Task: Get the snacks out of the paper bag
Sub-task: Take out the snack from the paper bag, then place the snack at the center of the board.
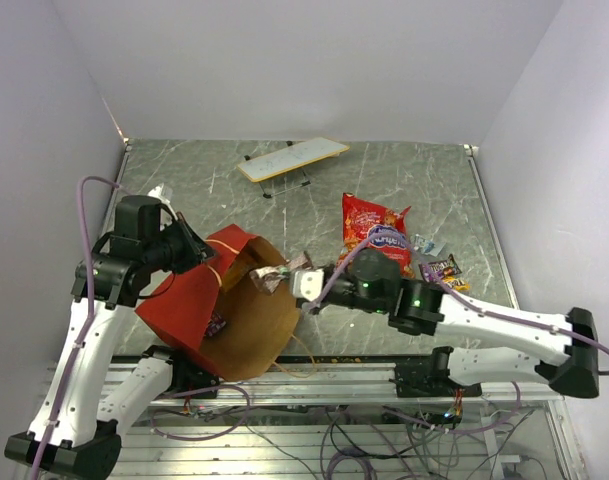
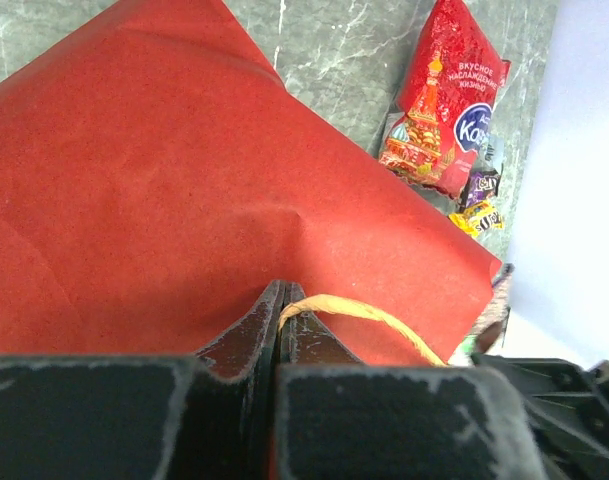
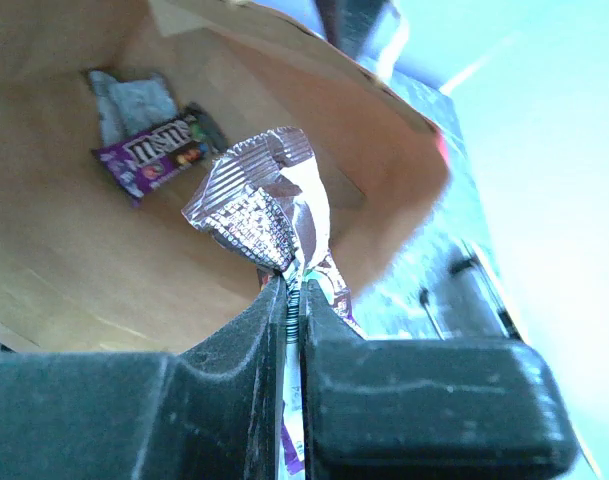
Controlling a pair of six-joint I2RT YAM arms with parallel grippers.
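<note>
Next, my right gripper will swing over and down onto the small packets to release the candy, since the packets lie to its right in the top view.
The red paper bag (image 1: 189, 300) lies tilted at the table's near left, its brown mouth (image 1: 249, 320) open to the right. My left gripper (image 2: 282, 292) is shut on its tan string handle (image 2: 364, 312) against the red wall (image 2: 144, 180). My right gripper (image 3: 292, 285) is shut on a silver-purple candy packet (image 3: 259, 215), held at the bag's mouth (image 1: 284, 272). Inside the bag lie a purple packet (image 3: 159, 150) and a silver packet (image 3: 132, 100). The large red candy bag (image 1: 374, 228) and small packets (image 1: 439, 268) lie on the table to the right.
A flat white board on thin legs (image 1: 292, 160) stands at the back centre. Grey walls close the table at the back and both sides. The metal rail and cables (image 1: 344, 375) run along the near edge.
</note>
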